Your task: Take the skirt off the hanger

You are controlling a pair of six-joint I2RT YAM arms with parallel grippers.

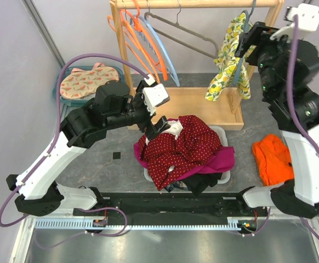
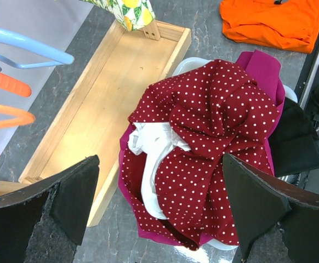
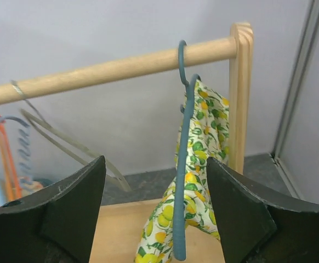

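Note:
The hanger's lower end (image 1: 237, 80) (image 3: 178, 247) is bare before the skirt, below and outward of my right gripper, so my right gripper will go down and reach outward onto it next.
The lemon-print skirt (image 1: 225, 60) (image 3: 203, 181) hangs from a teal hanger (image 3: 182, 164) (image 1: 244, 52) at the right end of the wooden rack's rod (image 3: 110, 71). My right gripper (image 1: 246, 41) (image 3: 155, 161) is open, raised at the rod's height. The hanger's plastic arm is still ahead of its fingers, touching neither, and the skirt drapes just behind it. My left gripper (image 1: 160, 127) (image 2: 160, 159) is wide open and empty, hovering over a red polka-dot garment (image 1: 178, 145) (image 2: 214, 126).
The red garment tops a pile in a white basket (image 1: 223, 134) in front of the rack's wooden base (image 1: 203, 104). Orange, blue and grey empty hangers (image 1: 148, 44) fill the rod's left. An orange garment (image 1: 272, 156) lies at right, a teal bin (image 1: 85, 79) far left.

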